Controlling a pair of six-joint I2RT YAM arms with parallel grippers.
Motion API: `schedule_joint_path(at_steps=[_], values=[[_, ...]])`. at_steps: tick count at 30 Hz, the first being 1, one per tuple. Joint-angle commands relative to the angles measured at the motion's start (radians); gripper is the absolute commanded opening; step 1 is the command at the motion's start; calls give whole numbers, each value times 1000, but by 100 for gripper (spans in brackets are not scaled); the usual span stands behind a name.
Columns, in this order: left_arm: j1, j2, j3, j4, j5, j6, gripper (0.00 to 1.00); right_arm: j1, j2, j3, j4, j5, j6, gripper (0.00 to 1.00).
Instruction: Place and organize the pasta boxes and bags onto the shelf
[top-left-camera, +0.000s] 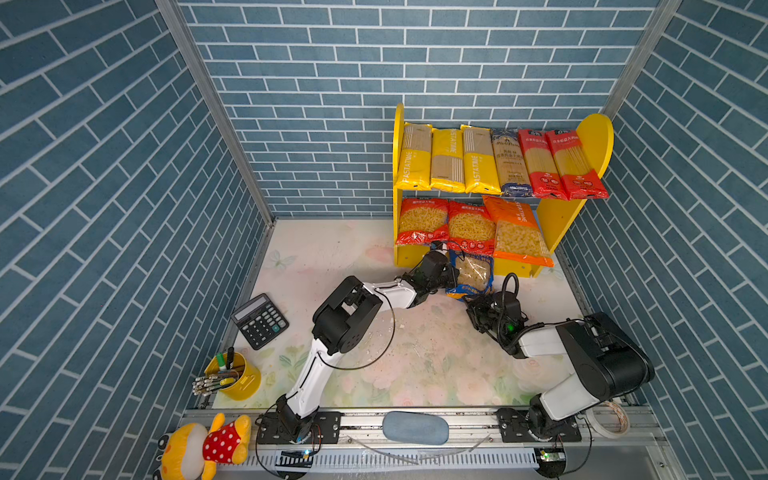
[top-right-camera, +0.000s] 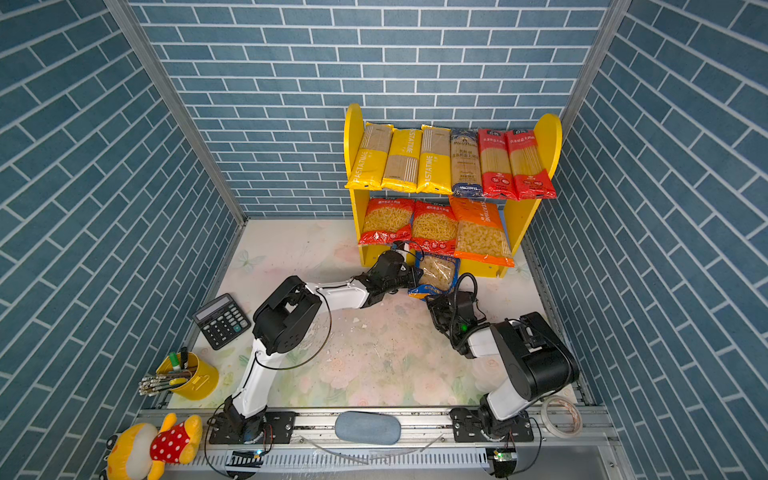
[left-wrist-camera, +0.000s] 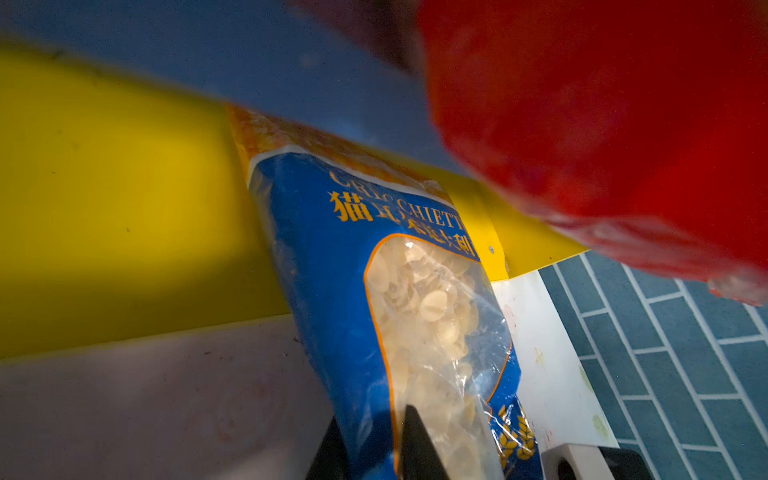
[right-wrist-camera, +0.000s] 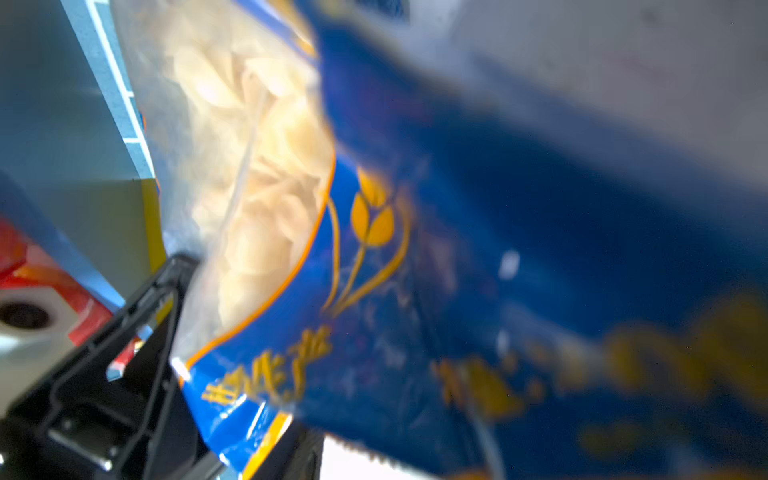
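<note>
The blue orecchiette bag eases outward next, toward the shelf's yellow base piece, and my left gripper releases it, since that piece stands outward of the gripper's fingers.
The shelf stands at the back right. Its upper board carries three yellow PASTATIME packs, a blue spaghetti bag and two red ones. Two red bags and an orange bag lean on the lower board. A blue orecchiette bag stands tilted against the yellow base strip. My left gripper is shut on its left edge. My right gripper sits at the bag's near edge; the bag hides one of its jaws.
A black calculator and a yellow pen cup sit at the left of the floral mat. A plush toy, a blue-grey pad and a tape roll lie along the front rail. Blue brick walls close three sides.
</note>
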Motion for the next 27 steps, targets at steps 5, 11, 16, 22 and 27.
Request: schedule_joint_path(at_steps=[5,11,16,22,27], values=[[40,2,86,-23,22,37,11,-44,64,145,1,22,-24,41],[44,-25,65,-42,16,69,31,-53,102,213,20,15,-28,23],[43,-73,-5,-31,5,75,40,-71,111,246,40,7,-40,12],[41,-133,-88,-9,-3,74,42,-100,124,334,-9,-27,-130,3],[35,-172,-152,6,-8,71,43,-109,145,400,-55,-54,-225,1]])
